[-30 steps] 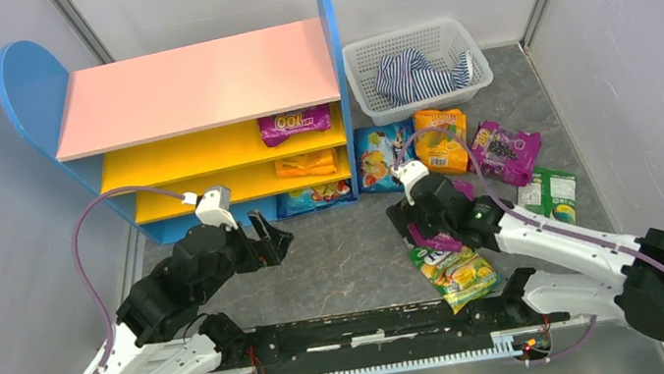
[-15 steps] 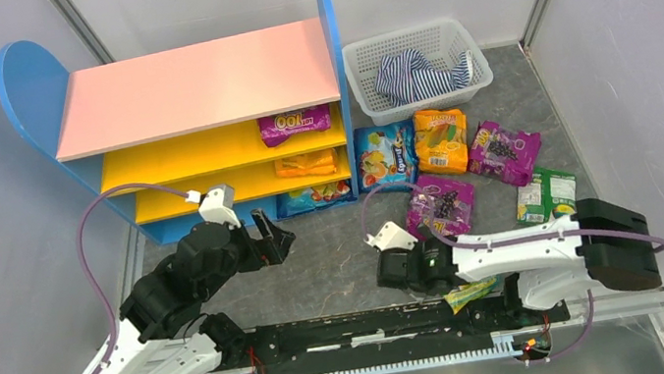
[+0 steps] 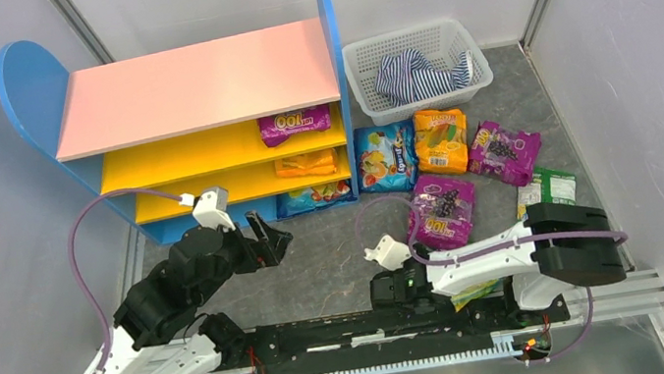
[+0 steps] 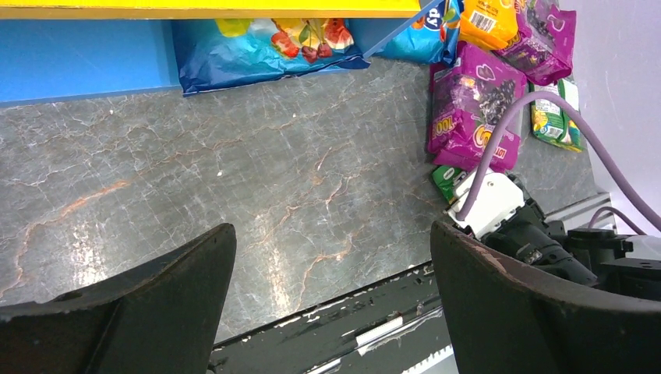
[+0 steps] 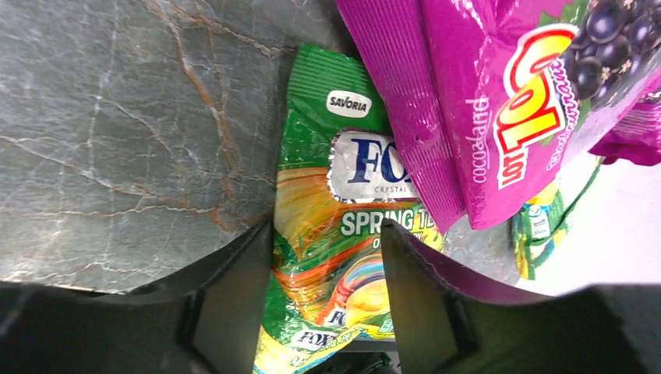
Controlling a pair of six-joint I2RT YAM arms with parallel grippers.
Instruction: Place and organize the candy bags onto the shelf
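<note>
The FOX'S bag's green end (image 4: 446, 181) is below my left gripper and to its right in the left wrist view. My left gripper should go down and across to it next.
My right gripper (image 5: 327, 241) is closing on a green-yellow FOX'S candy bag (image 5: 335, 210), lying between its fingers. In the top view this gripper (image 3: 427, 287) is folded back low by the near rail, and a corner of the bag (image 3: 471, 293) pokes out under the arm. A purple grape bag (image 3: 443, 210) lies just beyond it and overlaps the green bag (image 5: 483, 93). My left gripper (image 3: 272, 241) is open and empty above the floor (image 4: 331, 265), in front of the shelf (image 3: 193, 84). The shelf holds a purple bag (image 3: 295, 123), an orange bag (image 3: 307, 164) and a blue bag (image 3: 315, 196).
Beside the shelf lie a blue bag (image 3: 385, 157), an orange bag (image 3: 441, 141), another purple bag (image 3: 504, 151) and a green bag (image 3: 547, 190). A white mesh basket (image 3: 360, 69) with a striped cloth (image 3: 420, 73) stands at the back right. A black rail (image 3: 349, 328) runs along the near edge.
My right arm has swung back toward its base, coming down over the green FOX'S bag and uncovering the purple bag. The left arm has barely moved.
</note>
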